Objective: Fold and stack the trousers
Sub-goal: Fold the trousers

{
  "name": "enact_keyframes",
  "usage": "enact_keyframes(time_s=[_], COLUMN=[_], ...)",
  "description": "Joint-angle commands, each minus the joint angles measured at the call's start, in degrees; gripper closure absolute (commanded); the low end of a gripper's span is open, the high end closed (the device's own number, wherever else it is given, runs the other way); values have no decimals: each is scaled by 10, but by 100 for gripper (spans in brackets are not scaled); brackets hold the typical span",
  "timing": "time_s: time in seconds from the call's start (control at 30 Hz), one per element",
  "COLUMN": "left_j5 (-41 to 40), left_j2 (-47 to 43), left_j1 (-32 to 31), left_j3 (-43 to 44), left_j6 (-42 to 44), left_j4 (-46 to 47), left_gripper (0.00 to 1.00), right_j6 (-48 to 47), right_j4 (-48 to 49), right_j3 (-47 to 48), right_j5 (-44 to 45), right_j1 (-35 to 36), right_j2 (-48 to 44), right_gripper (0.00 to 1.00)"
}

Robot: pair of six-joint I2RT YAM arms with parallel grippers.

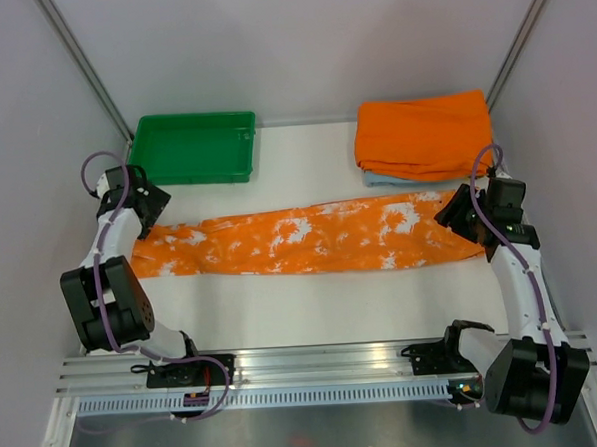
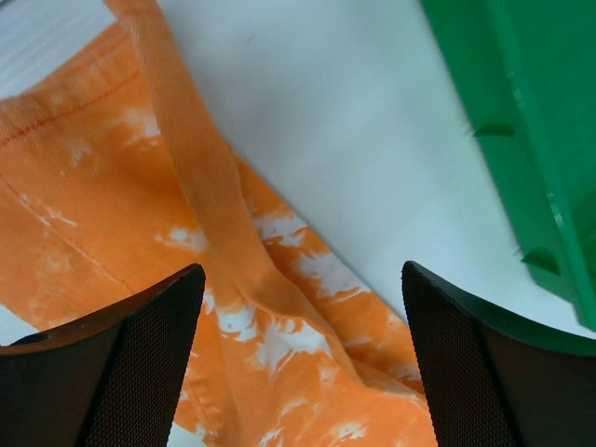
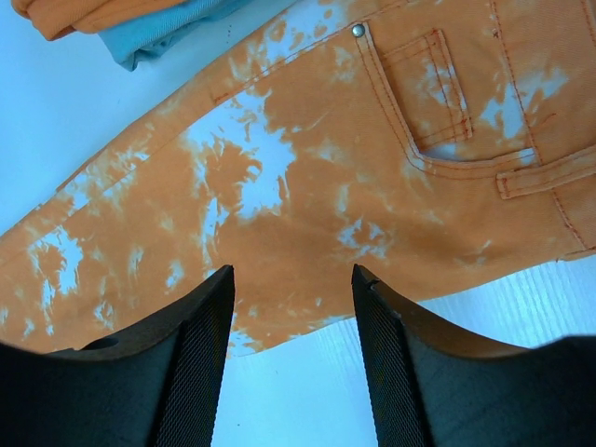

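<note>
I will next lower my left gripper's open fingers astride the raised fold of the trousers and close them where the cloth stands up, because the fold should run below, between the fingers.
The trousers [image 1: 309,240], orange with white splashes, lie stretched left to right across the table's middle, the two legs laid together. My left gripper [image 1: 150,213] is open above the leg ends [image 2: 279,354] at the left, holding nothing. My right gripper [image 1: 460,213] is open above the waist end, with the pocket and rivet [image 3: 428,102] just ahead of its jaws and the near cloth edge [image 3: 279,326] between them. Neither gripper holds cloth.
A green tray [image 1: 196,147] stands at the back left; its wall shows in the left wrist view [image 2: 521,140]. A plain orange folded cloth [image 1: 426,135] lies on a light blue folded cloth [image 1: 391,179] at the back right. Walls close in both sides.
</note>
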Motion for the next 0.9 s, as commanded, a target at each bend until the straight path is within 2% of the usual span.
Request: enact_keyframes(time_s=[0.0,0.13,0.27,0.37,0.5,0.77,0.87], left_j5=[24,30,-23,-63,-46,-54,-57], left_j2=[7,36,35,23,22,39,52], left_j1=[1,1,1,5,17,19,20], left_j3=[-36,-26,-9,-15,-30,-3,5], left_j6=[-15,-26,-25,-19,-23,-12,-12], left_j4=[42,46,9,6,42,58,57], left_gripper=[9,11,11,19,39,48,57], right_j6=[-25,-25,-4,1,-9,-7,-3], right_j4=[-1,-3,15,19,14,19,26], right_j3=[17,24,10,0,3,-6,-13], right_j5=[-12,2,5,8,8,17,16], right_j1=[2,2,2,2,2,2,2], right_j2=[18,19,3,3,18,23,26], right_gripper=[39,39,39,39,39,39,39])
